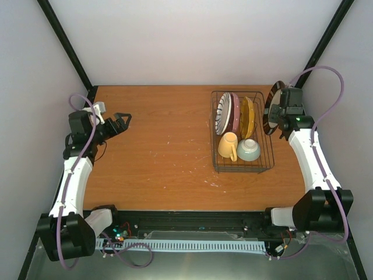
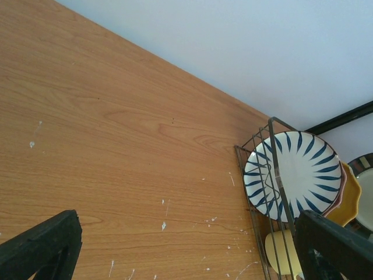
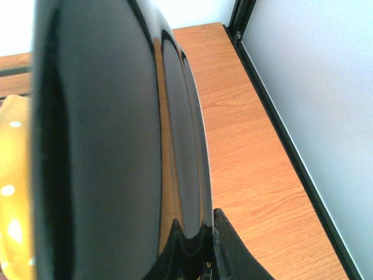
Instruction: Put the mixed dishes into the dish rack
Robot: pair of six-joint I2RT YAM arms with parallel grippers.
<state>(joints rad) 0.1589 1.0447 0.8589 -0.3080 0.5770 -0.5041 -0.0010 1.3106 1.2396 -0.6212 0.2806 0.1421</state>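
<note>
Next, the right gripper shifts to the left in the top view over the rack, then lowers the dark plate beside the orange dotted plate, where space is free.
The dish rack (image 1: pixel 263 164) stands on the right half of the table. In it the striped plate (image 1: pixel 223 112), the pink plate (image 1: pixel 235 114) and the orange dotted plate (image 1: pixel 247 116) stand on edge. The yellow mug (image 1: pixel 228 146) and the mint bowl (image 1: pixel 249 150) sit in its near part. My right gripper (image 1: pixel 281 115) is shut on the rim of the dark plate (image 1: pixel 271 108) and holds it upright just right of the rack. The plate fills the right wrist view (image 3: pixel 116 146), beside the orange plate (image 3: pixel 14 192). My left gripper (image 1: pixel 119 123) is open and empty at the far left.
The left wrist view shows bare wood with white flecks, the rack's corner (image 2: pixel 274 169), the striped plate (image 2: pixel 294 175) and the mug (image 2: pixel 282 251). The right wall and a black frame post (image 1: pixel 326 35) are close behind the right gripper.
</note>
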